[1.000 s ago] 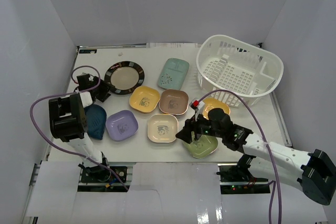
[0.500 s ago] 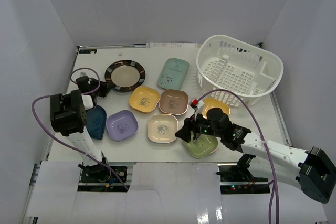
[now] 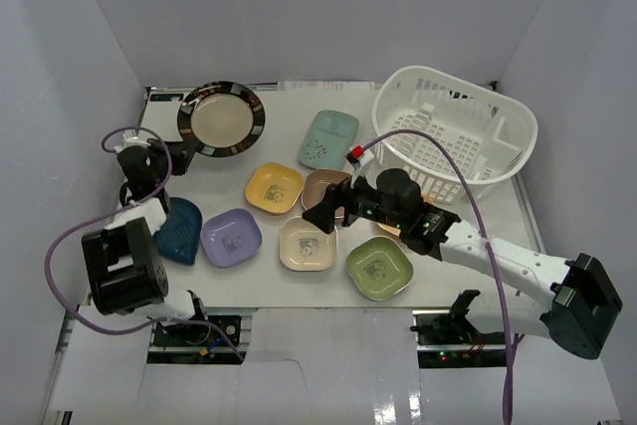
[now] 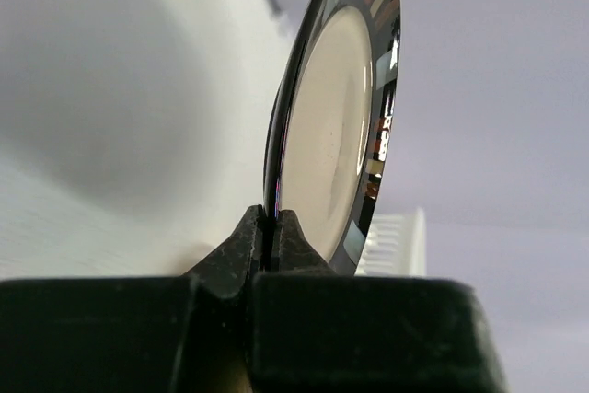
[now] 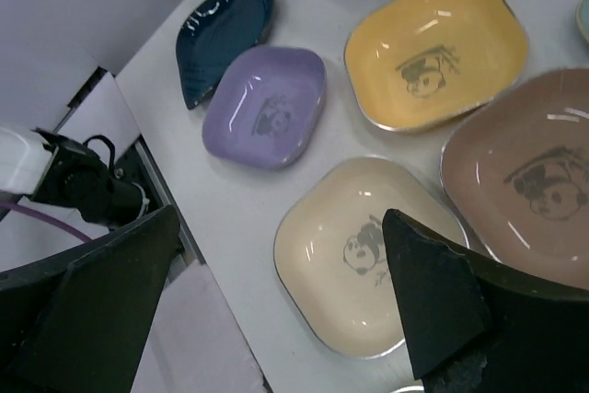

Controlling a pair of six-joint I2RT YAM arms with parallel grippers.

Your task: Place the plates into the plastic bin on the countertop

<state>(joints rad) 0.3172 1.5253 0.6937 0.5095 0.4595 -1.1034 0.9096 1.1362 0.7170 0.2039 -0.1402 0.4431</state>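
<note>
My right gripper will next move outward over the brown plate to close on the black rim's free side point(image 3: 257, 110), because the bin is far from my left gripper, which is holding.
My left gripper point(image 4: 271, 227) is shut on the rim of the round black-rimmed cream plate point(image 3: 221, 118), holding it roughly level, face up, above the countertop point(image 3: 289, 106) at the back left. My right gripper point(image 5: 276, 292) hangs open and empty above the cream plate point(image 5: 368, 255), with the brown plate point(image 5: 534, 181) beside it. Yellow point(image 3: 274, 187), purple point(image 3: 231, 236), dark blue point(image 3: 179, 230), green point(image 3: 379, 267) and mint point(image 3: 329, 138) plates lie flat. The white plastic bin point(image 3: 438, 141) stands at the back right with nothing in it.
White walls close in the countertop on three sides. The right arm point(image 3: 478, 246) stretches across the front right, its purple cable looping over the bin's near side. The left arm's base point(image 3: 124, 266) stands at the front left corner.
The left gripper closed on the round plate's rim and raised it off the countertop. The right gripper opened wider and moved left from the green plate to above the cream one.
</note>
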